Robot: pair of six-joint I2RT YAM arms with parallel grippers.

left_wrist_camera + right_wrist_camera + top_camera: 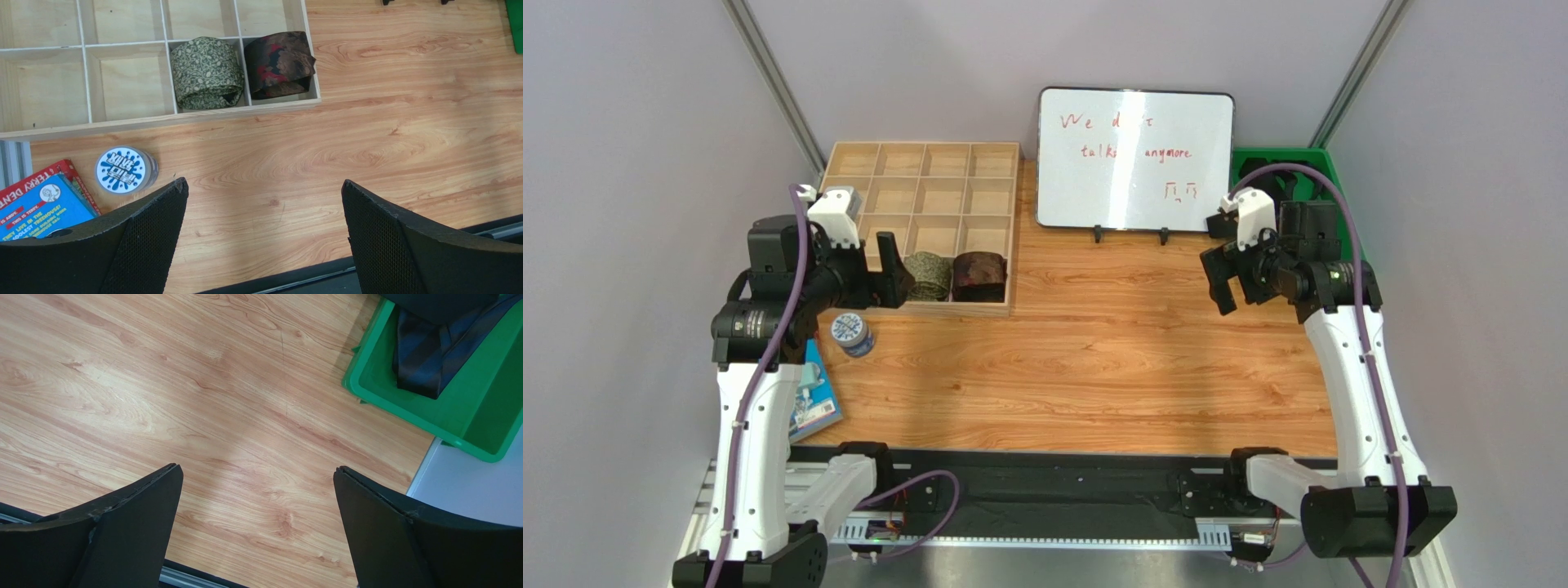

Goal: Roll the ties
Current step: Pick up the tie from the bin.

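Note:
My right gripper moves down and outward to the bin's edge by the whiteboard next, onto the plain black tie [443, 305], because it lies above the striped one.
An olive-green patterned tie [205, 72] lies rolled into a coil in a front compartment of the wooden divided tray [153, 120]. A dark reddish-brown tie [279, 63] sits coiled in the compartment to its right. Both coils also show in the top view, the olive tie [928, 275] and the brown tie [981, 272]. A dark unrolled tie [430, 352] lies in the green bin [393, 398] at the back right. My left gripper [263, 182] hovers open over bare table just in front of the tray. My right gripper [257, 468] hangs open and empty beside the bin.
A whiteboard [1134, 159] with red writing stands at the back centre. A round tin [123, 170] and a book [37, 205] lie at the left, in front of the tray. A black rail [1051, 472] runs along the near table edge. Grey walls close in both sides.

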